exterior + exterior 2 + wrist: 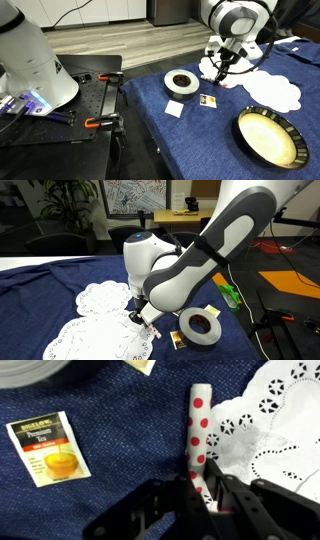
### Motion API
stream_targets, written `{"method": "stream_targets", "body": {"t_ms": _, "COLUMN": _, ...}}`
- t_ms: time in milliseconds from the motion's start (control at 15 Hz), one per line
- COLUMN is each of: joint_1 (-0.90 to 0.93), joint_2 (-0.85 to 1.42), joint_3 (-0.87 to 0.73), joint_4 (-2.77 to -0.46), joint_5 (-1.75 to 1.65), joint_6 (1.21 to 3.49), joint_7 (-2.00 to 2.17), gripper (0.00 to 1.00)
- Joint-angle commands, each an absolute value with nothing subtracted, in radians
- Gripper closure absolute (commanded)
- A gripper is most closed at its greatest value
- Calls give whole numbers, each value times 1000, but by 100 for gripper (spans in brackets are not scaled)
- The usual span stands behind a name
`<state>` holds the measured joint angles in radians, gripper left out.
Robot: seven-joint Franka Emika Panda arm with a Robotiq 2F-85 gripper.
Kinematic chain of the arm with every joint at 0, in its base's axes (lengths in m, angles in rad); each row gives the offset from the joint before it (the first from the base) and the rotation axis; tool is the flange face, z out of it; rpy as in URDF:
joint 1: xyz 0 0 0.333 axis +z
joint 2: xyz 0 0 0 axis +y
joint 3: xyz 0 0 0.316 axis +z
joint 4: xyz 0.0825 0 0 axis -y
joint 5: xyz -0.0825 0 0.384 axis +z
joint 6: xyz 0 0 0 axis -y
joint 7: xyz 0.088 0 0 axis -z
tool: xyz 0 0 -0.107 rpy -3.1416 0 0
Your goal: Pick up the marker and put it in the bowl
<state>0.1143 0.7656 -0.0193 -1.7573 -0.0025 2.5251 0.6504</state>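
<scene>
The bowl point(270, 138) is empty across the cloth, so my gripper will lift the marker, carry it over the bowl's cream inside, lower it and release.
The marker point(199, 420) is a slim white stick with red dots, lying on the blue cloth with one side at the edge of a white doily point(270, 430). My gripper point(200, 495) is down at the table, its two fingers close on either side of the marker's near end. It also shows in both exterior views point(219, 72) point(140, 320), low over the doilies. The bowl point(270, 138), large with a cream inside and a dark rim, stands empty at the near corner of the table, well away from the gripper.
A grey tape ring with a dark centre point(181, 82) point(200, 327) sits beside the gripper. A tea packet point(48, 448) point(208, 100) and a small white card point(173, 108) lie on the cloth. Lace doilies point(275, 90) point(100, 300) cover the far part. Orange clamps point(100, 122) stick out at the table edge.
</scene>
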Motion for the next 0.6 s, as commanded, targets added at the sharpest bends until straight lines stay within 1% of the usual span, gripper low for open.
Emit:
{"method": "stream_targets", "body": {"t_ms": 0, "joint_1": 140, "joint_2": 764, "joint_3": -45, "joint_4": -1740, "joint_5": 20, "joint_6": 2494, "joint_7": 620, "gripper": 99}}
{"method": "stream_targets", "body": {"t_ms": 67, "joint_1": 144, "joint_2": 750, "joint_3": -48, "joint_4": -1755, "joint_5": 18, "joint_6": 2502, "joint_7": 623, "gripper": 95}}
{"method": "stream_targets", "body": {"t_ms": 533, "joint_1": 211, "joint_2": 549, "joint_3": -111, "joint_4": -1942, "joint_5": -16, "joint_6": 2581, "joint_7": 671, "gripper": 95}}
